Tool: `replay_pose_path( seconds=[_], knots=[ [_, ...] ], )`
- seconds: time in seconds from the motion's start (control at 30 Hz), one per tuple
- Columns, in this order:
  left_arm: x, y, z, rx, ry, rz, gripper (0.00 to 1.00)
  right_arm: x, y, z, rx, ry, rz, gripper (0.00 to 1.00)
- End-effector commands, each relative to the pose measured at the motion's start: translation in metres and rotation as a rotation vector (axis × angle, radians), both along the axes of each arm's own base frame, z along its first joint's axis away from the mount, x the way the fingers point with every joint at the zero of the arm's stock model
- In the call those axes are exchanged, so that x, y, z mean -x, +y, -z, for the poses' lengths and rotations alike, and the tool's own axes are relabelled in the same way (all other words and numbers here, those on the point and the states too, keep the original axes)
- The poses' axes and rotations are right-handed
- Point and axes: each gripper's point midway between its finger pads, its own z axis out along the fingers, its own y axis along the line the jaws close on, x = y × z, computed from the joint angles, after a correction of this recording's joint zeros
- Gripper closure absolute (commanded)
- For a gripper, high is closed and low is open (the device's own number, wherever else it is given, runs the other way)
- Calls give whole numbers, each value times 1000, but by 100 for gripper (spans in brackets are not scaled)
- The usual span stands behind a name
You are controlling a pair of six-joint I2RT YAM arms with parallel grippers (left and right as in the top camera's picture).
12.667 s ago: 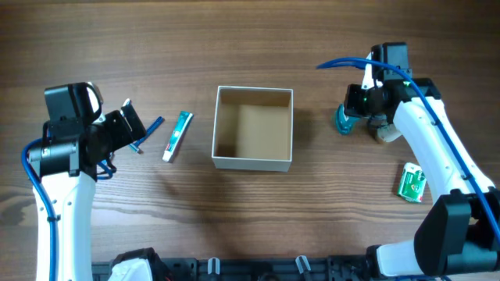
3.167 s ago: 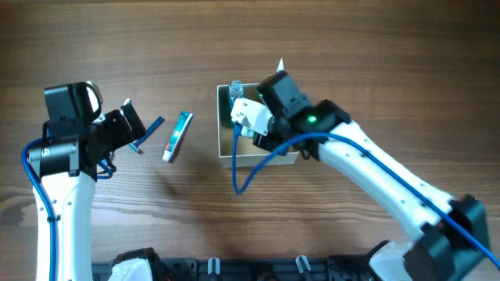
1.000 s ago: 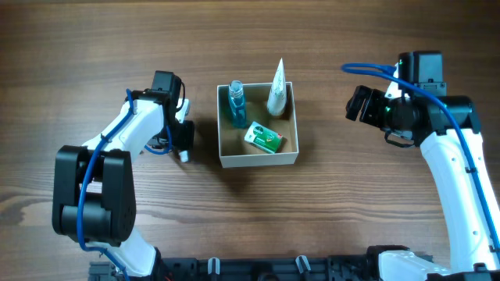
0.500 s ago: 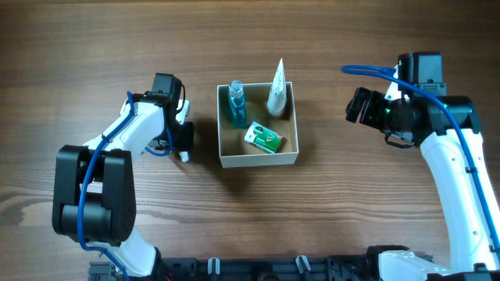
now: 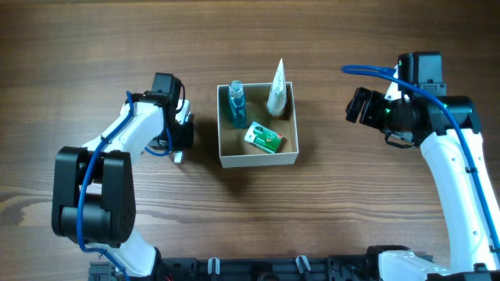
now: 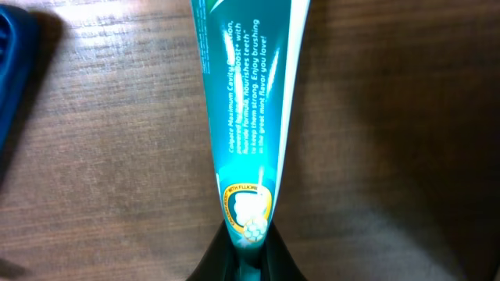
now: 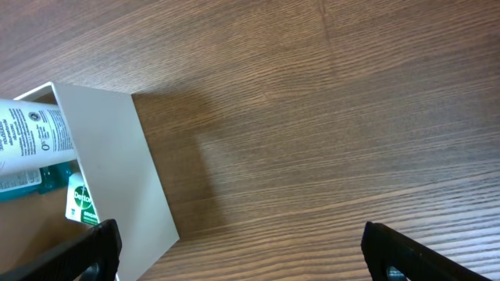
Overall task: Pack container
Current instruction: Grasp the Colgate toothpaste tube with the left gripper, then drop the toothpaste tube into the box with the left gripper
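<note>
The robot's left gripper will lift the toothpaste tube (image 6: 246,101) over the container (image 5: 258,161) next, then lower it turned along the container's near side.
The container (image 5: 258,161), a white-walled box with a tan inside, stands mid-table holding a blue bottle (image 5: 236,103), a white tube (image 5: 276,90) and a green packet (image 5: 263,137). Just left of it, my left gripper (image 5: 181,140) points down at the table. In the left wrist view this gripper (image 6: 246,256) is shut on the end of a teal toothpaste tube (image 6: 246,101), which lies on the wood. My right gripper (image 5: 358,105) hangs open to the right of the box. Its fingers (image 7: 94,246) are spread wide with nothing between them, and the container's wall (image 7: 117,164) shows at the left.
A dark blue object (image 6: 12,70) lies on the table beside the toothpaste, only its edge showing in the left wrist view. Bare wooden tabletop (image 7: 328,117) stretches between the box and my right arm.
My left gripper has closed onto the toothpaste tube, and the tube's white cap end has shifted slightly. The right arm has risen and opened its gripper, and the box, empty before, now holds three things.
</note>
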Motion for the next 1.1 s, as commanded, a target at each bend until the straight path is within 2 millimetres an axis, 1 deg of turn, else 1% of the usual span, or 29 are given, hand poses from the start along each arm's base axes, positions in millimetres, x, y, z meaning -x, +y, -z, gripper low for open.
replay_pose_path(
  seconds=[0.0,0.07,0.1,0.17,0.2,0.23,0.27,0.3,0.33,0.37,0.4,0.47,0.5,0.53,0.57,0.6,0.77,0.83,0.87,0.93,1.03,1.07],
  knots=[
    [-14,-5,-33,19,-52,4,96,1,1,3,-3,7,-10,0],
    [-21,-6,-59,25,-88,4,96,1,0,3,-2,7,-12,0],
    [-27,-7,-88,33,-137,6,96,1,0,3,1,7,-18,0],
    [-32,-14,-123,57,-209,20,96,1,0,3,6,6,-32,0],
    [-34,-22,-144,82,-266,38,96,1,0,3,7,6,-34,0],
    [-35,-28,-157,95,-302,56,96,1,0,3,7,6,-33,0],
    [-33,-41,-177,124,-368,127,96,1,0,3,9,5,-32,0],
    [-25,-66,-200,161,-445,287,96,1,-1,3,14,5,-28,0],
    [-19,-79,-211,173,-483,376,96,1,-1,2,13,4,-28,0],
    [-10,-97,-221,180,-523,493,96,0,-1,2,13,1,-28,0],
    [2,-117,-228,182,-553,646,96,0,-1,2,12,0,-28,0],
    [22,-151,-229,166,-581,914,96,0,-1,2,12,-1,-27,0],
    [33,-173,-217,137,-568,1135,96,0,-1,2,12,-1,-28,0],
    [35,-179,-209,124,-553,1210,96,0,-1,2,12,-2,-27,0],
    [35,-182,-203,120,-540,1240,96,0,-1,2,12,-2,-27,0],
    [35,-185,-192,119,-509,1262,96,0,-1,2,12,-1,-27,0],
    [28,-191,-143,123,-361,1269,96,-1,-1,2,6,-2,-12,0],
    [26,-192,-124,124,-310,1270,96,-3,-4,1,3,-7,30,0],
    [25,-192,-118,121,-293,1269,96,-3,-8,1,1,-6,62,0],
    [23,-193,-110,122,-275,1269,96,-3,-19,1,-11,-4,131,0],
    [20,-195,-107,121,-281,1269,96,-1,-46,2,-42,2,261,0],
    [19,-196,-108,122,-288,1269,96,2,-59,2,-76,6,309,0]
  ],
)
